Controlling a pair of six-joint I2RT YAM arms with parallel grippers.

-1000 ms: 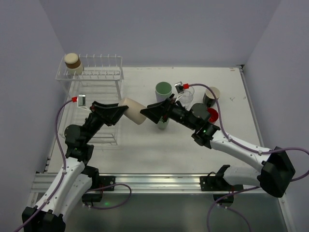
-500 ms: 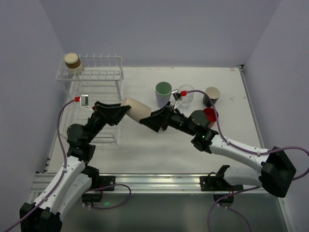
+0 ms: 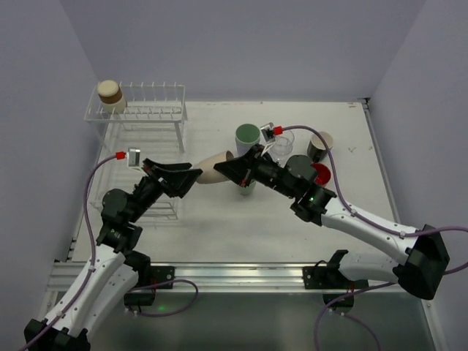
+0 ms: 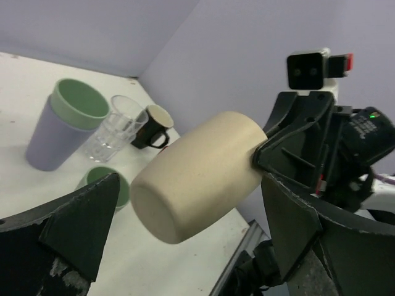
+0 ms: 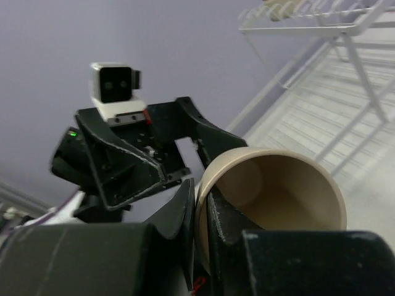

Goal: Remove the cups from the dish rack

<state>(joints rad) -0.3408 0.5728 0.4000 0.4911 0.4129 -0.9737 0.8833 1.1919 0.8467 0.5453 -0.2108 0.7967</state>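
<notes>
The beige cup (image 3: 210,169) is hanging on its side, so my right gripper will turn it upright and lower it into the green cup under my arm.
A beige cup (image 3: 210,169) hangs on its side above the table between my two grippers. My right gripper (image 3: 229,169) is shut on its rim, one finger inside the cup (image 5: 278,197) and one outside. My left gripper (image 3: 188,176) is open, its fingers (image 4: 83,216) standing apart on either side of the cup's base (image 4: 197,176) without touching it. The white wire dish rack (image 3: 143,111) stands at the back left with a tan-brown cup (image 3: 110,92) on its raised shelf.
On the table right of centre stand a green cup nested in a purple one (image 3: 247,137), a clear glass (image 3: 282,142), a black cup (image 3: 319,145), a red cup (image 3: 319,174) and a green cup (image 3: 247,189) under my right arm. Walls enclose the table on three sides.
My right gripper has shut on the beige cup's rim. My left gripper has opened and let go of the cup, sinking a little.
</notes>
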